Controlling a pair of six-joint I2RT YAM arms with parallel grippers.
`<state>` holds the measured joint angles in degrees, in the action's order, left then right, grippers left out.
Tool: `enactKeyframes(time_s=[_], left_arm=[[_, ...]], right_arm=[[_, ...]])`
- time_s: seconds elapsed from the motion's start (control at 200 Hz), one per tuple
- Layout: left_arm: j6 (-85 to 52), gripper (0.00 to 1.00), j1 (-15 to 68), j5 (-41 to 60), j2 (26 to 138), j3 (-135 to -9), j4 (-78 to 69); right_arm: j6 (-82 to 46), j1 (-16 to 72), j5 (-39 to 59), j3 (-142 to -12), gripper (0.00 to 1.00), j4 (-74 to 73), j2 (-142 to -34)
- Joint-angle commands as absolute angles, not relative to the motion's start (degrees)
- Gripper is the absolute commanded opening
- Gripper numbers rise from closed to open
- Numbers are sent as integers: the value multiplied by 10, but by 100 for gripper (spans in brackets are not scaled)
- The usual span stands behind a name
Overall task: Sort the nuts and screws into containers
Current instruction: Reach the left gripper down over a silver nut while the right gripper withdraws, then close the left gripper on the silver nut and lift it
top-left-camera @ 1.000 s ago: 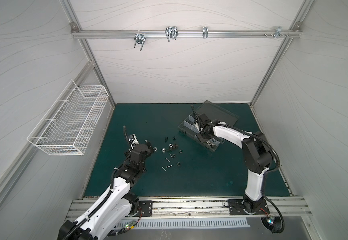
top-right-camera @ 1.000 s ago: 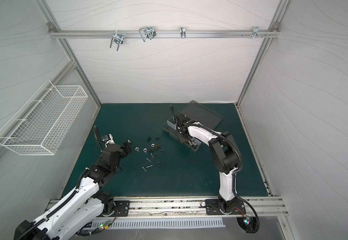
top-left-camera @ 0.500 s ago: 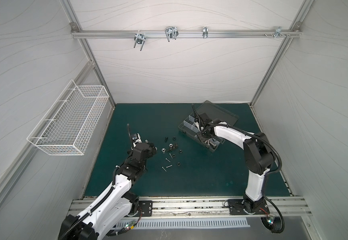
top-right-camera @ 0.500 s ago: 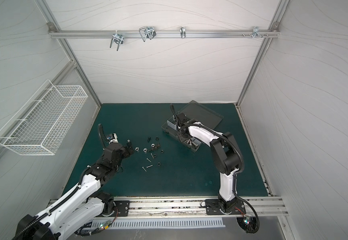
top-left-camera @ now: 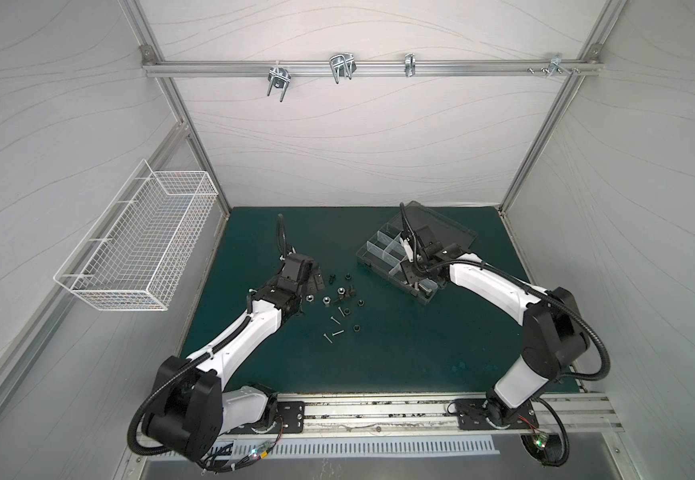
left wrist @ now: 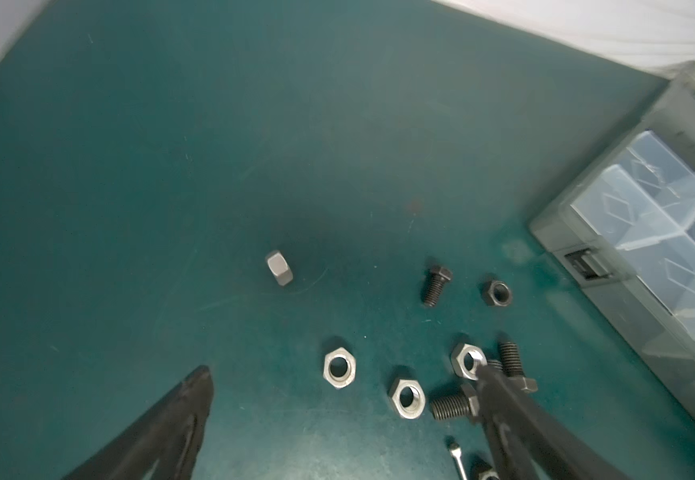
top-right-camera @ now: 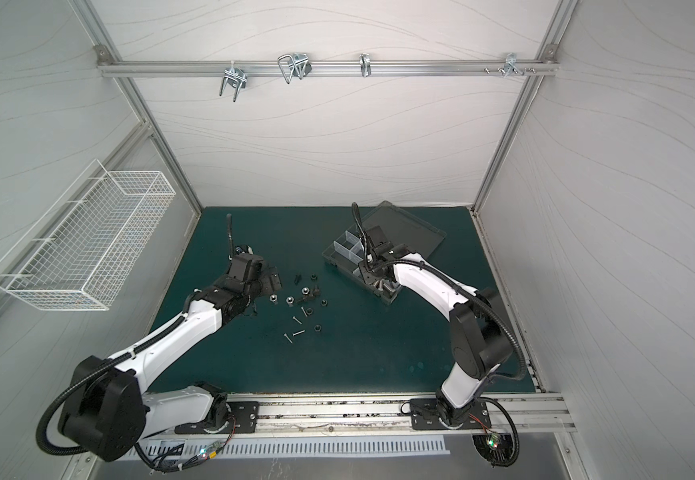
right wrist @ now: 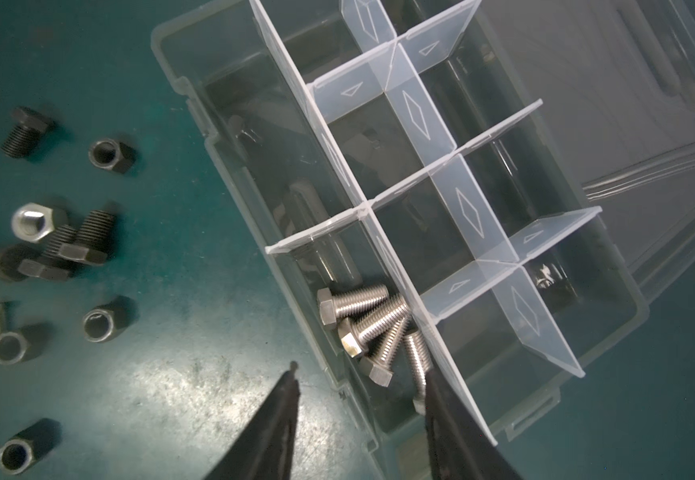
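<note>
I will lower my left gripper's fingers outward over the lone silver nut standing on edge [left wrist: 279, 268], because it is below and outward of the gripper and has bare mat around it.
Loose screws and nuts lie mid-mat: silver nuts [left wrist: 338, 368], black screws [left wrist: 435, 284], a black nut [left wrist: 496, 293] and thin silver screws [top-left-camera: 335, 332]. My left gripper [left wrist: 341, 372] hangs wide open just above them, holding nothing; in a top view the left gripper [top-left-camera: 314, 278] is at the pile's left edge. The clear organizer box [right wrist: 213, 141] stands at the back right. My right gripper [right wrist: 362, 370] is open over its near corner compartment, where several silver hex bolts [right wrist: 362, 320] lie. One finger [right wrist: 441, 399] is beside a bolt, with nothing between the jaws.
The box's open lid [top-left-camera: 445, 226] lies flat behind it. The other compartments [right wrist: 483, 174] look bare. A white wire basket [top-left-camera: 138, 245] hangs on the left wall. Black nuts [right wrist: 107, 156] lie on the mat close to the box's wall.
The right gripper's jaws have spread apart over the bolt compartment. The left gripper has moved away from the front edge and rightward to the pile, staying open.
</note>
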<state>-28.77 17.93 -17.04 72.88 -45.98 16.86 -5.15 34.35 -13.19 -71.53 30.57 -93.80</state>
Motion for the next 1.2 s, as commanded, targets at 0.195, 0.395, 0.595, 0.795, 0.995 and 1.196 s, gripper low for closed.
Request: enactKeyframes(time_s=[0.195, 0.395, 0.595, 0.795, 0.995, 1.196], left_arm=[[-346, 99, 107, -98, 868, -549, 237], [-353, 82, 96, -118, 921, -577, 233], [-352, 62, 76, -131, 962, -601, 235], [-345, 51, 64, -125, 1006, -634, 237], [-344, 44, 62, -112, 1049, -663, 244], [-352, 40, 63, -110, 1061, -655, 243]], right_arm=[[-70, 341, -106, -669, 93, 268, -878], [-76, 341, -103, -657, 99, 261, -868], [-78, 341, -101, -650, 99, 257, -866], [-81, 341, -102, -650, 99, 257, -863], [-82, 341, -103, -653, 99, 259, -862], [-85, 341, -104, -655, 99, 262, -862]])
